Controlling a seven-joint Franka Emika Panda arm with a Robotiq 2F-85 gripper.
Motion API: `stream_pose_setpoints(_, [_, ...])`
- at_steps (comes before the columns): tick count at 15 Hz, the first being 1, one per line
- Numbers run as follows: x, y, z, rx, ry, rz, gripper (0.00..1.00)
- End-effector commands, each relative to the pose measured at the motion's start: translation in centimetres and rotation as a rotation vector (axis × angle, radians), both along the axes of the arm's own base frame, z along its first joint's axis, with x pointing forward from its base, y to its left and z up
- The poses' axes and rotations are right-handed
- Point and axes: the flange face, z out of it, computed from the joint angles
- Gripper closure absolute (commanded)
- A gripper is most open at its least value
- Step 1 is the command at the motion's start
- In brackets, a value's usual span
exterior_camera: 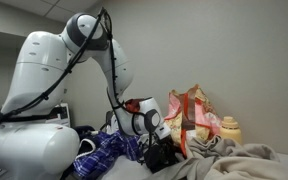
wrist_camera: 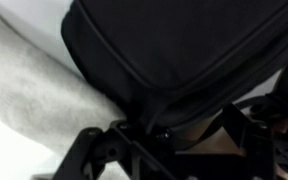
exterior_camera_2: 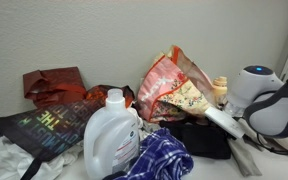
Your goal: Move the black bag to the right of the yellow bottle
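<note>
Most of the black bag's fabric lies toward the blue plaid cloth, so next I will move my gripper to that side, onto the black bag's middle [exterior_camera_2: 203, 141] [wrist_camera: 169, 50], and close there.
The black bag [exterior_camera_2: 196, 141] lies low in front of the red-and-cream floral bag [exterior_camera_2: 172, 88] and also shows in an exterior view [exterior_camera: 162, 156]. It fills much of the wrist view [wrist_camera: 174, 50], with grey cloth and white surface at left. The small pale yellow bottle [exterior_camera_2: 221, 90] stands beside the floral bag, also seen in an exterior view [exterior_camera: 230, 129]. My gripper [exterior_camera_2: 220, 121] is down at the black bag's top edge, also seen in an exterior view [exterior_camera: 160, 138]. In the wrist view its jaws [wrist_camera: 174, 145] stand spread, with the bag's edge between them; the fingertips are hidden by the fabric.
A white detergent jug [exterior_camera_2: 112, 136] and the blue plaid cloth [exterior_camera_2: 160, 160] lie near the front. A red bag [exterior_camera_2: 54, 82] and a dark lettered bag [exterior_camera_2: 42, 126] sit farther along. Crumpled grey cloth [exterior_camera: 246, 160] lies under the bottle. A wall stands close behind.
</note>
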Motion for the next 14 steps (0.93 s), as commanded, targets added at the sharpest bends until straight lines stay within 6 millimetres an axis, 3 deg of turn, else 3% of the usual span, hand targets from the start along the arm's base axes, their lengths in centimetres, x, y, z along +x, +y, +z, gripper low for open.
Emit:
stream_pose_setpoints(1, [-0.2,5.1,-0.4,0.033,0.065,0.009,0.01])
stream_pose_setpoints(5, [-0.2,9.2,-1.3,0.039,0.154,0.049,0.0])
stream_pose_setpoints(6, [-0.1,9.6,-1.4,0.038,0.172,0.054,0.25])
stream_pose_setpoints(7, [0.0,9.9,-1.7,0.023,0.191,0.062,0.26])
stream_pose_setpoints(13, [0.4,10.4,-1.8,0.03,0.237,0.073,0.67])
stream_pose_setpoints(14, [0.4,10.3,-1.9,0.035,0.239,0.072,0.69])
